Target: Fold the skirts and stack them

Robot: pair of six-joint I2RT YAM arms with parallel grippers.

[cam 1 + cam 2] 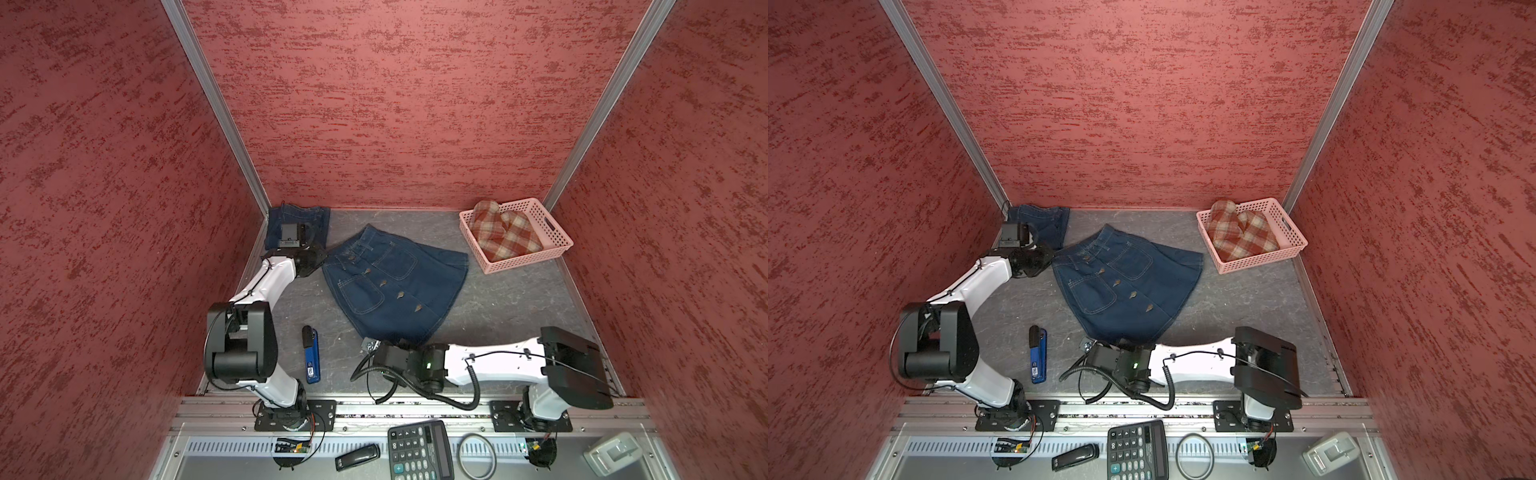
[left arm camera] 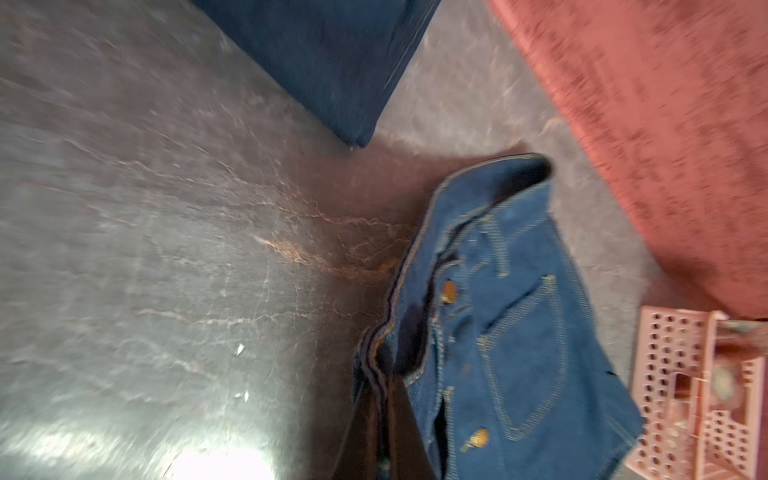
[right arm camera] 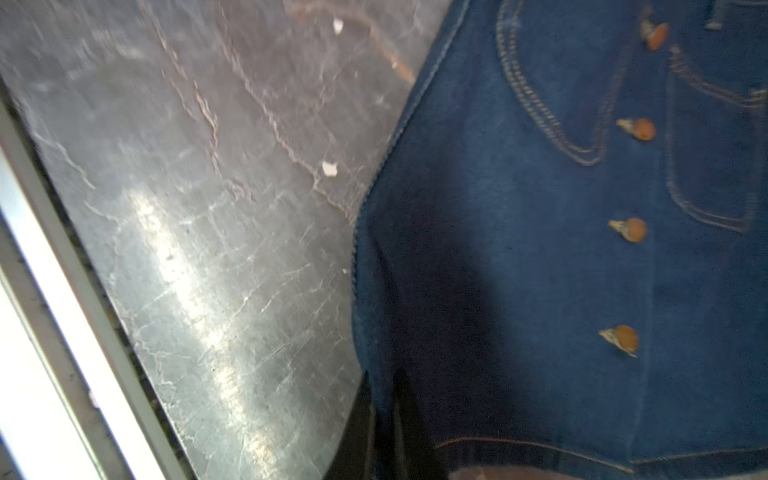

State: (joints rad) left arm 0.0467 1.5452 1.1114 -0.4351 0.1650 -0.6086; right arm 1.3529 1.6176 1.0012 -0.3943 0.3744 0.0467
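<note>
My right gripper should next carry the near hem corner up and outward and let it go on the far hem corner (image 1: 464,258) of the still flat skirt, which lies outward.
A dark blue denim skirt (image 1: 395,282) (image 1: 1129,282) with brass buttons and two patch pockets lies spread flat mid-table. My left gripper (image 2: 380,374) is shut on its waistband corner, at the skirt's left side in both top views (image 1: 326,259). At the near hem corner my right gripper (image 3: 384,395) (image 1: 370,340) is shut on the cloth (image 3: 540,249). A second denim skirt (image 1: 297,224) (image 2: 332,62) lies folded in the back left corner. The rust-red and cream plaid skirt (image 1: 505,232) (image 1: 1241,232) sits bunched in the basket.
The pink perforated basket (image 1: 552,232) (image 2: 685,395) stands at the back right. A blue and black hand tool (image 1: 311,353) lies near the front left. Red walls enclose three sides. A calculator (image 1: 419,451) and small items rest on the front ledge beyond the rail (image 1: 415,409).
</note>
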